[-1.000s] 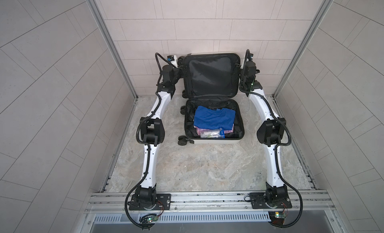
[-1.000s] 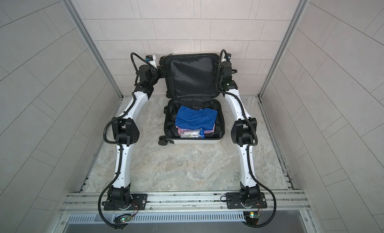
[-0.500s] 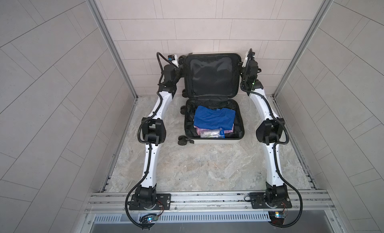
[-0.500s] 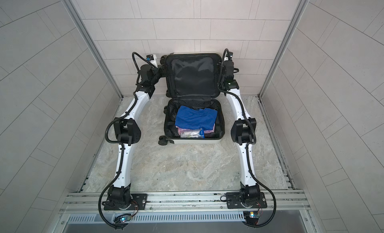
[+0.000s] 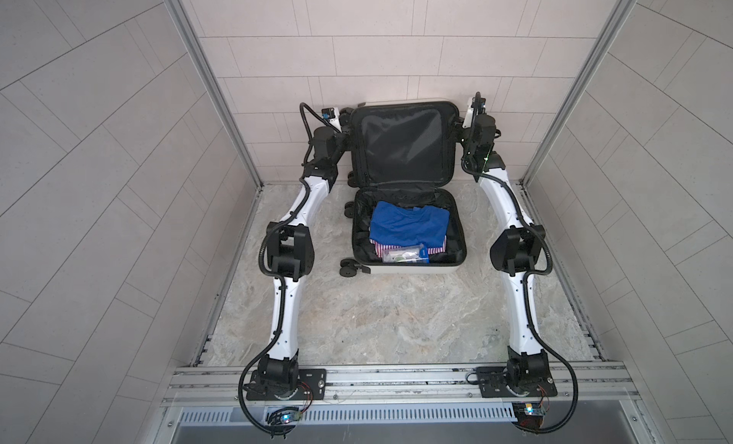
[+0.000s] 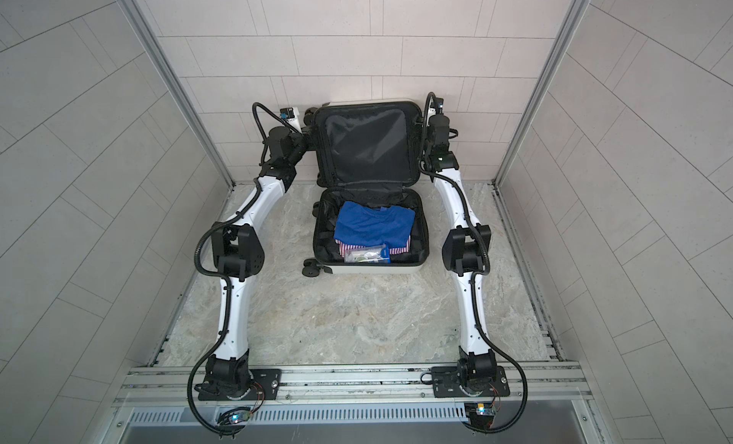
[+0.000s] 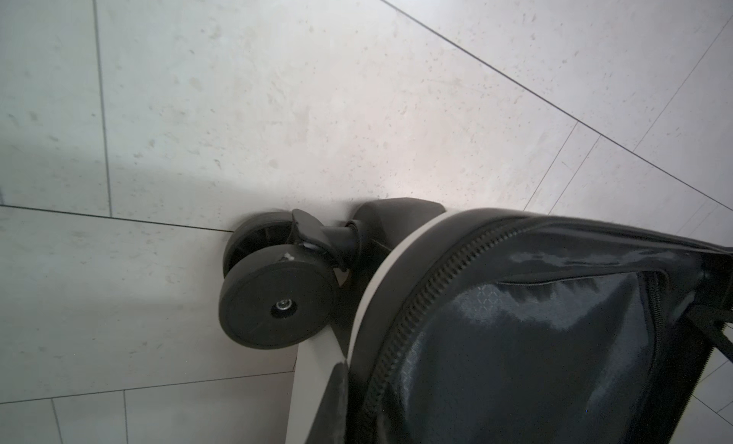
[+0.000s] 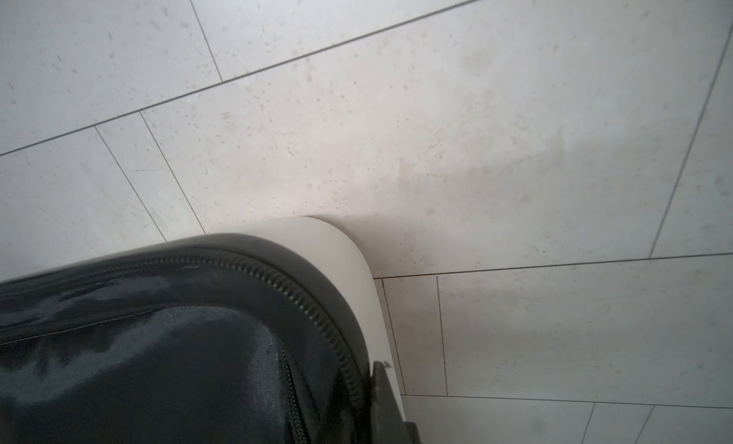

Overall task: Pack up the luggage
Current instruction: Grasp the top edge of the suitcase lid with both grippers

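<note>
The lid is standing upright behind the packed lower half, so my right gripper will next pull back, tip the lid toward the blue shirt (image 5: 410,226) and then let go of the lid's rim.
The luggage (image 5: 404,268) (image 6: 373,269) lies open on the stone floor, its white shell down. Its black-lined lid (image 5: 402,144) (image 6: 367,144) stands upright against the back wall. My left gripper (image 5: 349,142) (image 6: 313,138) is shut on the lid's left rim, just below a black wheel (image 7: 277,305). A dark finger (image 7: 335,398) presses the white shell beside the zipper. My right gripper (image 5: 460,130) (image 6: 418,130) is shut on the lid's right rim, with one finger (image 8: 382,402) on the shell. The inner fingers are hidden.
Inside the lower half lie a folded blue shirt (image 5: 408,224), a red-and-white striped cloth (image 5: 436,248) and a clear pouch (image 5: 404,255). Tiled walls close in at the back and both sides. A wheel (image 5: 349,268) sticks out at the front left.
Both grippers have closed onto the side rims of the upright lid. The arms shifted slightly to the right. The lid and the contents have not moved.
</note>
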You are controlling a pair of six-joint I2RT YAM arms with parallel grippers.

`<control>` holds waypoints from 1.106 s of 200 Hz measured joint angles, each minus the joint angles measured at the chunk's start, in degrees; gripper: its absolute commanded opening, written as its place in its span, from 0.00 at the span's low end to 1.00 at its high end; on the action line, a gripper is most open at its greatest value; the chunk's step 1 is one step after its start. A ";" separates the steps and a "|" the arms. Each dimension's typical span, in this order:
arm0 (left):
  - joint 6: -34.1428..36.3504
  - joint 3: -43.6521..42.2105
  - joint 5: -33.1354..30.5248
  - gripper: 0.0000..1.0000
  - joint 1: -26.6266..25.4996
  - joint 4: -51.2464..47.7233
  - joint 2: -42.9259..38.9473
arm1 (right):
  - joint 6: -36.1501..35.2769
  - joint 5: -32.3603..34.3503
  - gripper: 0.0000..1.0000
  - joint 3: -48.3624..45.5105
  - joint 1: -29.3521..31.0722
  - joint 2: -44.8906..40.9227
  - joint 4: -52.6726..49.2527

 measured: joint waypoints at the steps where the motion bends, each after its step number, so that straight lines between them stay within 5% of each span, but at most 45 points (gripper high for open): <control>1: 0.00 -0.35 -0.07 0.00 -0.02 0.13 -0.26 | 0.00 -0.02 0.00 0.02 0.00 0.00 0.00; 92: 2.12 -19.45 -3.74 0.00 -0.85 6.29 -12.85 | -1.95 -0.72 0.00 -1.77 1.07 -4.28 -6.80; 221: 13.25 -37.11 -10.16 0.00 -6.23 7.30 -28.59 | -2.67 5.31 0.00 -38.82 2.01 -27.76 3.76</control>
